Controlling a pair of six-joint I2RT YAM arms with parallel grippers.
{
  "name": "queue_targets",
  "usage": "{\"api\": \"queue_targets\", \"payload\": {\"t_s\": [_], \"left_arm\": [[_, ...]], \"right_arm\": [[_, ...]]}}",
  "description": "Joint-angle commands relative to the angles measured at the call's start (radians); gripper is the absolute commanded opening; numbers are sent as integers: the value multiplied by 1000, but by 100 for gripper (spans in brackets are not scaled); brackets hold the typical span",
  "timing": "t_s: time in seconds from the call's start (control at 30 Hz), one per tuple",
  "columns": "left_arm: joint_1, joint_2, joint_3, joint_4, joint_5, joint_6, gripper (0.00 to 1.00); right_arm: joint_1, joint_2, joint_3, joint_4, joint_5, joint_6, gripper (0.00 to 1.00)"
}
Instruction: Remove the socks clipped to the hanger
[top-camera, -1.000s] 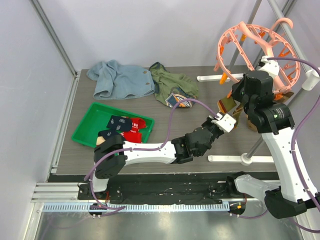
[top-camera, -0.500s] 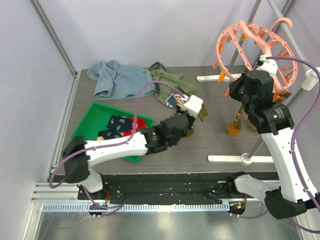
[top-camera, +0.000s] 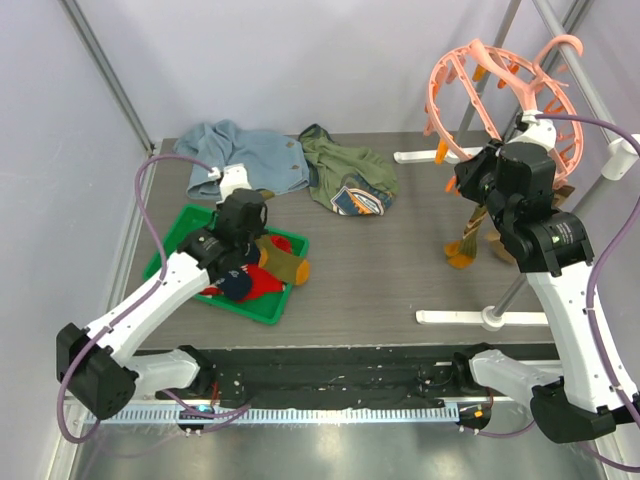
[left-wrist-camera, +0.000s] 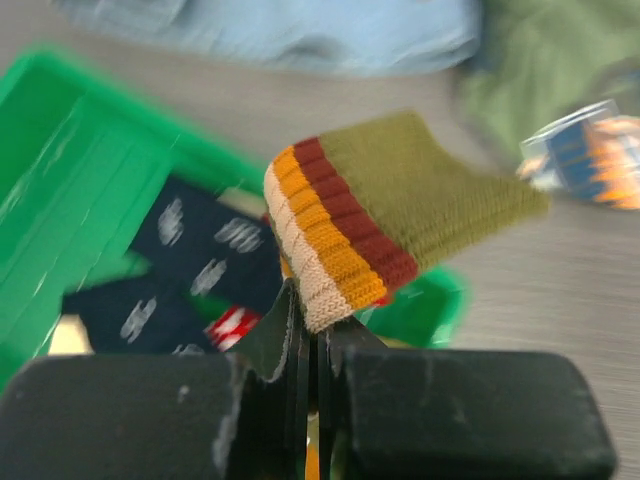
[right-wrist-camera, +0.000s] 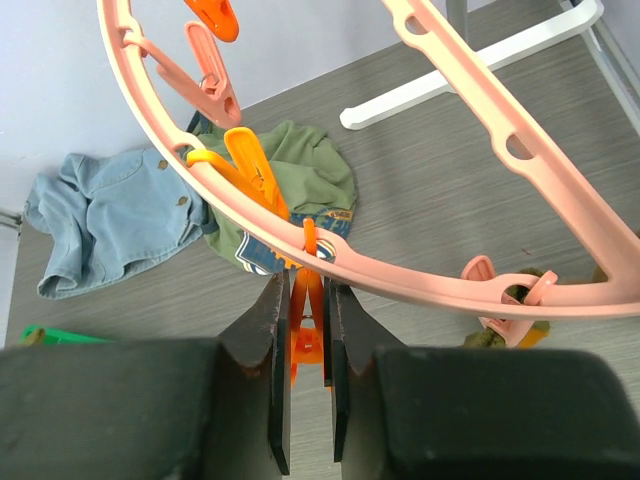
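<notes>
The navy socks in the green tray (top-camera: 178, 235) are below the left gripper, so next it needs to move down toward them and let go of the striped cuff among the gathered socks.
The salmon-pink hanger (top-camera: 500, 85) hangs at the back right. My right gripper (top-camera: 474, 190) is up against its lower ring (right-wrist-camera: 420, 288). The right gripper (right-wrist-camera: 305, 285) is shut on an orange clip (right-wrist-camera: 308, 345), one jaw on each side of it. An olive sock with an orange toe (top-camera: 468, 248) still dangles from a clip below the ring, and a bit of it shows under a pink clip (right-wrist-camera: 490, 338). My left gripper (top-camera: 250, 238) hovers over the green tray (top-camera: 178, 235). It (left-wrist-camera: 310, 310) is shut on the cuff of an olive sock with orange and red stripes (left-wrist-camera: 400, 200). Navy socks (left-wrist-camera: 200, 240) and a red sock (top-camera: 262, 285) lie in the tray.
A light-blue garment (top-camera: 240, 160) and an olive-green garment (top-camera: 350, 170) lie at the back of the table. The rack's white foot (top-camera: 480, 317) and grey pole (top-camera: 515, 285) stand at the right, under the hanger.
The left arm has swung from the middle of the table to the left, carrying the olive sock over the tray. The right gripper stays at the hanger, its jaws slightly wider.
</notes>
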Motion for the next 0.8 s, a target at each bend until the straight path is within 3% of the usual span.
{"api": "queue_targets", "payload": {"t_s": [0.0, 0.1, 0.23, 0.27, 0.33, 0.4, 0.43, 0.5, 0.63, 0.77], "left_arm": [[104, -12, -103, -108, 34, -200, 0], [158, -5, -160, -141, -35, -308, 0], [206, -16, -217, -108, -65, -338, 3], [212, -15, -214, -99, -68, -333, 10], [217, -7, -186, -100, -87, -312, 48], [217, 17, -149, -155, -115, -310, 76], [215, 28, -99, -184, -136, -307, 81], [215, 63, -47, -258, -173, -289, 89], [201, 70, 61, -313, -177, -253, 91], [94, -2, 43, -115, -103, -119, 90]], "right_arm": [[0, -8, -4, 68, -59, -26, 1], [3, -5, -15, 77, -76, -28, 1], [1, -2, -24, 85, -88, -40, 1], [0, 0, -24, 85, -90, -41, 1], [0, 2, -24, 85, -94, -41, 1], [0, 0, -25, 87, -96, -43, 1], [0, -3, -27, 88, -99, -38, 1], [0, -3, -33, 90, -103, -35, 1], [1, -1, -41, 94, -107, -35, 1], [0, 3, -44, 99, -116, -29, 1]]}}
